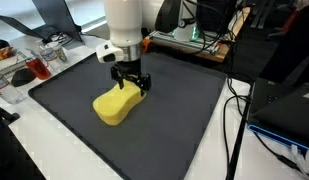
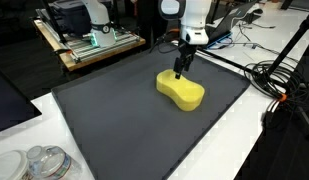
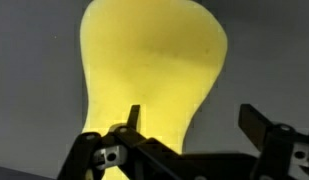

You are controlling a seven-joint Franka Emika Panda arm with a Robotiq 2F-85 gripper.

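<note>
My gripper moves down, open, onto the sponge's side edge (image 1: 137, 90) (image 3: 191, 117) next and closes on it. One finger lies over yellow and the other over bare mat.
A yellow peanut-shaped sponge (image 1: 115, 103) lies on the dark grey mat (image 1: 184, 110) and shows in both exterior views (image 2: 181, 90). My gripper (image 1: 132, 84) hangs just above the sponge's far end (image 2: 180, 69). In the wrist view the sponge (image 3: 154, 70) fills the upper middle. The gripper (image 3: 194, 120) is open and empty. One finger lies over the sponge's narrow end and the other over bare mat to its side.
The mat (image 2: 104, 120) covers a white table. Plastic containers and a red item (image 1: 29, 68) stand beyond one mat edge. Cables (image 2: 279, 85) and electronics (image 1: 199, 30) lie along the others. Clear cups (image 2: 39, 162) sit near a corner.
</note>
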